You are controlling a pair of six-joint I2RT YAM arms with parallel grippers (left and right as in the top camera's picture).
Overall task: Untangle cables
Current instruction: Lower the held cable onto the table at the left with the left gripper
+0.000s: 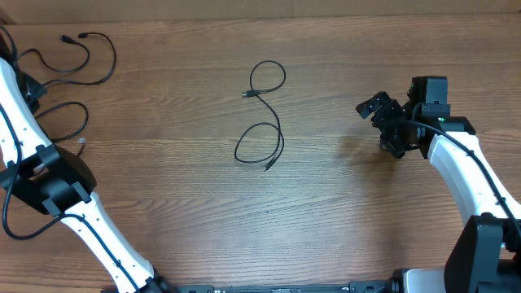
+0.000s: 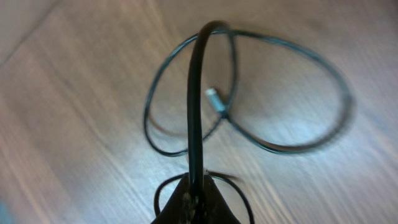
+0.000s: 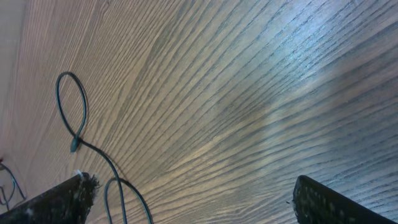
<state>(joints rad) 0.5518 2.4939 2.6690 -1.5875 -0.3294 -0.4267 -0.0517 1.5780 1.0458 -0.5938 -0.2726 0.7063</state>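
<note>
My left gripper lowers next toward the loops with the small silver plug (image 2: 215,99) below it and lets go of the raised black cable near the table.
One black cable (image 1: 264,114) lies alone at the table's middle in a loose S of two loops; it also shows in the right wrist view (image 3: 71,112). More black cables (image 1: 77,61) lie in loose loops at the far left. My left gripper (image 1: 28,91) is over them. In the left wrist view its jaws (image 2: 196,193) are shut on a black cable (image 2: 194,93) that rises from them, above loops with a small silver plug (image 2: 215,99). My right gripper (image 1: 381,114) is open and empty, right of the middle cable, its fingers wide apart (image 3: 193,205).
The wooden table (image 1: 187,203) spans every view. The left arm's own thicker black wire (image 1: 12,216) hangs near the left edge. The right arm (image 1: 464,171) reaches in from the lower right.
</note>
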